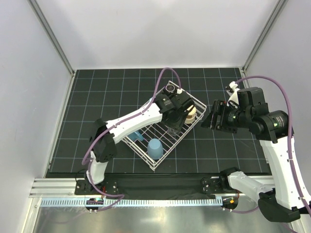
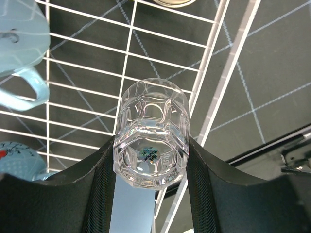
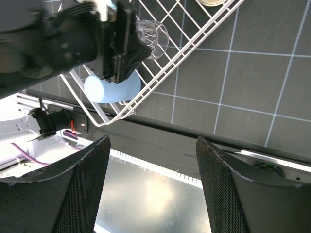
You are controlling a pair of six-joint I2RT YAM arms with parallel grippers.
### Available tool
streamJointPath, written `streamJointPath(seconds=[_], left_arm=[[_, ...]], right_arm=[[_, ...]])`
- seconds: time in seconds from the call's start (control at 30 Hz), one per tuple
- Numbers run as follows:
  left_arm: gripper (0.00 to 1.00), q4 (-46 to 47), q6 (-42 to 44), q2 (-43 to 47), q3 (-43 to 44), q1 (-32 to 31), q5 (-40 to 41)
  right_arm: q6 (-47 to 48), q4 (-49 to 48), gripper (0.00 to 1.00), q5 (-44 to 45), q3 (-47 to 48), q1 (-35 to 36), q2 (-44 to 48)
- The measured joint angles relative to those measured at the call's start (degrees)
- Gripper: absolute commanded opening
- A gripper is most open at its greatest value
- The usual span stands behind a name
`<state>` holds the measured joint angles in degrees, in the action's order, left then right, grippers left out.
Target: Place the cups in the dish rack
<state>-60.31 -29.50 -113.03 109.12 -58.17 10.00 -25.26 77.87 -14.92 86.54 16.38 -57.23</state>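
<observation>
The clear glass cup will go down with my left gripper onto the rack's grid (image 2: 87, 87), between the light blue tumbler and the beige cup, where the spot beside the rack's rim is open.
The white wire dish rack (image 1: 142, 152) sits slantwise on the black mat. My left gripper (image 1: 175, 121) hangs over its right side, shut on a clear glass cup (image 2: 153, 141). The glass's thick base is pinched between the black fingers (image 2: 97, 187) and the rest points away at the rack's grid (image 2: 87, 87). In the rack are a light blue tumbler (image 1: 155, 147), a blue mug (image 1: 136, 136), a beige cup (image 1: 191, 112) and a small dark cup (image 1: 171, 88). A pale blue handled mug (image 2: 19, 39) lies to the glass's left. My right gripper (image 1: 209, 121) is open and empty, right of the rack.
The right wrist view has the left gripper with the glass (image 3: 153, 34) over the rack's rim (image 3: 160, 77), and the tumbler (image 3: 112, 87) lying below. A metal rail (image 1: 146, 187) borders the mat's near edge. Purple cables (image 1: 167, 73) arch over both arms.
</observation>
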Motion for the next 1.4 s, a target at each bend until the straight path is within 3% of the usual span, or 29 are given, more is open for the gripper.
streamJointPath(seconds=[0.23, 0.8, 0.9, 1.03, 1.13, 1.3, 1.33, 1.4], left_arm=[[0.0, -0.85, 1.53, -5.09, 3.45, 0.0, -0.07], [0.03, -1.18, 1.53, -8.15, 4.28, 0.0, -2.43], [0.1, -1.05, 1.33, -8.31, 3.82, 0.0, -2.8], [0.36, -0.98, 0.87, -8.33, 3.19, 0.0, -3.04], [0.49, -0.98, 0.13, -8.33, 2.86, 0.0, -3.02], [0.59, -0.87, -0.37, -8.33, 1.88, 0.0, -2.97], [0.71, -0.83, -0.35, -8.33, 1.7, 0.0, -2.97], [0.73, -0.81, -0.24, -8.33, 1.51, 0.0, -2.78]], right_arm=[[1.84, 0.02, 0.72, 1.75, 0.04, 0.0, 0.0], [3.34, 0.02, 0.72, 3.1, 0.07, 0.0, -0.02], [3.52, 0.02, 0.72, 3.23, 0.07, 0.0, -0.02], [3.56, 0.02, 0.72, 3.26, 0.07, 0.0, 0.0], [3.56, 0.04, 0.72, 3.26, 0.07, 0.0, 0.0], [3.56, 0.02, 0.72, 3.26, 0.07, 0.0, 0.02], [3.56, 0.04, 0.72, 3.26, 0.07, 0.0, 0.02], [3.56, 0.04, 0.72, 3.23, 0.07, 0.0, 0.02]])
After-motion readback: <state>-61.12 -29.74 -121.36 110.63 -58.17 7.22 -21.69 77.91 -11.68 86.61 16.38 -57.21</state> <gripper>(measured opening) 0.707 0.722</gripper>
